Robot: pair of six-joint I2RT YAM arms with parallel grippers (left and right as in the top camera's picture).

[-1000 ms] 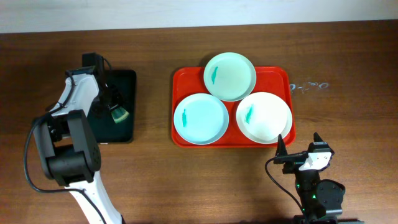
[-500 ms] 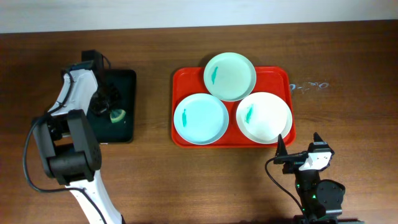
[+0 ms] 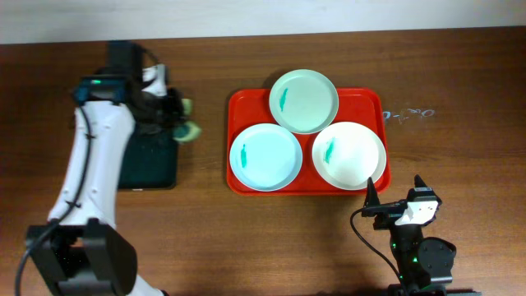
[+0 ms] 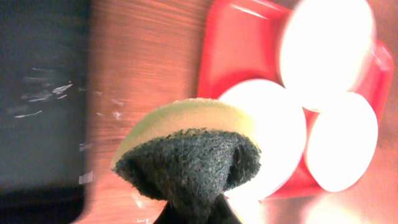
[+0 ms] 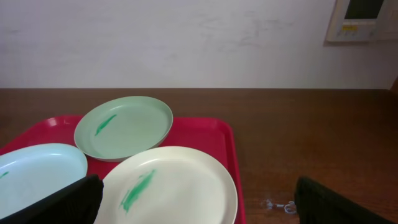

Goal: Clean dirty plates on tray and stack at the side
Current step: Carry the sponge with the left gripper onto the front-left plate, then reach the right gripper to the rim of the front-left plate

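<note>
My left gripper moves toward the red tray next and lowers the sponge onto the light blue plate's middle (image 3: 265, 157) (image 4: 265, 138), since that smeared plate is closest.
Three plates lie on the red tray (image 3: 238, 103): a mint one (image 3: 303, 100) at the back, a light blue one (image 3: 265, 156) front left, a white one (image 3: 348, 154) front right. Each carries a small teal smear. My left gripper (image 3: 174, 119) is shut on a yellow-green sponge (image 3: 189, 129) with a dark scouring face (image 4: 186, 155), held over the wood between the black tray and the red tray. My right gripper (image 3: 394, 193) stands open near the table's front edge, just in front of the white plate (image 5: 174, 186), with nothing between its fingers.
A black rectangular tray (image 3: 152, 160) lies left of the red tray, partly under my left arm. A small pale squiggle (image 3: 408, 113) marks the wood to the right of the red tray. A white wall runs behind the table's far edge.
My left gripper shut on the sponge over the black tray, then lifted it and carried it right, off the black tray toward the red tray. The right arm has not moved.
</note>
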